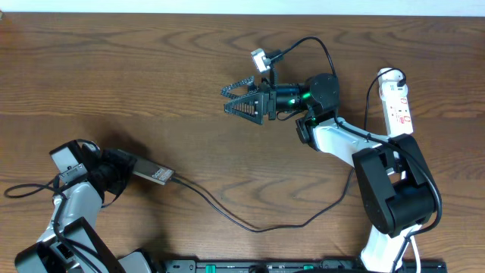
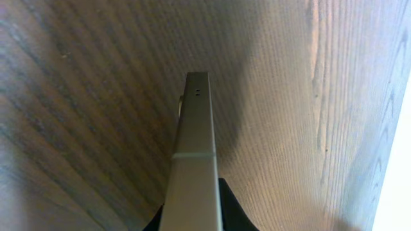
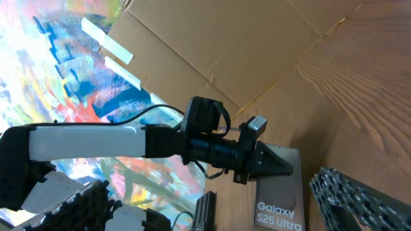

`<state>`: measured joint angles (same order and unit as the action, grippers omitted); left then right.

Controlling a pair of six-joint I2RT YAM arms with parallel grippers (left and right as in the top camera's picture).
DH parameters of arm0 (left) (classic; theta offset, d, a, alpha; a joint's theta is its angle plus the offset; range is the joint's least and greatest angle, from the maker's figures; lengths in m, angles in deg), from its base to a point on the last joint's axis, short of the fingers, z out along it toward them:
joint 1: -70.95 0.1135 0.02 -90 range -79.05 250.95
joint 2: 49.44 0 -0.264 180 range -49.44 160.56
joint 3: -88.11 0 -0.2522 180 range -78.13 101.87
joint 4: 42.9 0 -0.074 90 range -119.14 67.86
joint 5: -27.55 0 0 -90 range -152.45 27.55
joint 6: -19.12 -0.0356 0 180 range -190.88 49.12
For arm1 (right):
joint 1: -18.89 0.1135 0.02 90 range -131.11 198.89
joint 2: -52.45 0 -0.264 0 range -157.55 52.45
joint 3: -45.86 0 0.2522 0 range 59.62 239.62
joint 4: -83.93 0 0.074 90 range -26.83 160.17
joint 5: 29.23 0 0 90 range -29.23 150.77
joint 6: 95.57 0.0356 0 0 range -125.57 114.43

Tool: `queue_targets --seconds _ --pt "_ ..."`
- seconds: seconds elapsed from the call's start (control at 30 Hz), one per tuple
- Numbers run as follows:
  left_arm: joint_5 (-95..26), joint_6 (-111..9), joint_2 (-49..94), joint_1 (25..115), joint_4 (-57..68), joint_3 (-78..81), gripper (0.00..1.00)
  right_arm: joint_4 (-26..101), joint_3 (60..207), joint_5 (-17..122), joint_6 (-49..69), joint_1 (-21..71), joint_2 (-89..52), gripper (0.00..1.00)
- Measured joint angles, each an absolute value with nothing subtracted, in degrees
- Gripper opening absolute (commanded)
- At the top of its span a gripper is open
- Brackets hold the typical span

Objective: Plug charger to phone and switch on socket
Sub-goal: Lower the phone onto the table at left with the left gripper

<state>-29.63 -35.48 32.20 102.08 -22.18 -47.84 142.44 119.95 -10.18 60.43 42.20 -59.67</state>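
The cable already meets the phone's end, so the left gripper will next bring the phone down onto the wood below its long edge (image 1: 150,183) (image 2: 225,138) and let go of it there.
My left gripper (image 1: 125,168) at the lower left is shut on the phone (image 1: 154,174), a brown-bronze slab. In the left wrist view the phone (image 2: 192,160) shows edge-on between the jaws, above the wood. The charger cable (image 1: 250,227) runs from the phone's right end across the table and up to the socket (image 1: 398,102), a white strip at the far right. I cannot tell whether the plug tip is seated. My right gripper (image 1: 236,101) is open and empty over the table's middle. Its wrist view (image 3: 215,202) shows the phone's lettering (image 3: 279,199).
The right arm's base (image 1: 394,193) stands in front of the socket. A small silver camera on a black cable (image 1: 261,59) sits behind the right gripper. A black bar (image 1: 303,265) lies along the front edge.
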Motion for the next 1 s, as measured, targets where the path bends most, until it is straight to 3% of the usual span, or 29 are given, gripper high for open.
queue_targets --seconds 0.7,1.0 --pt "-31.75 -31.66 32.18 102.08 -16.43 -47.84 0.07 142.44 119.95 -10.38 60.43 42.20 -59.67 0.99" --pt "-32.28 -31.48 32.09 102.08 -15.56 -47.82 0.17 142.44 119.95 -10.43 60.43 42.20 -59.67 0.99"
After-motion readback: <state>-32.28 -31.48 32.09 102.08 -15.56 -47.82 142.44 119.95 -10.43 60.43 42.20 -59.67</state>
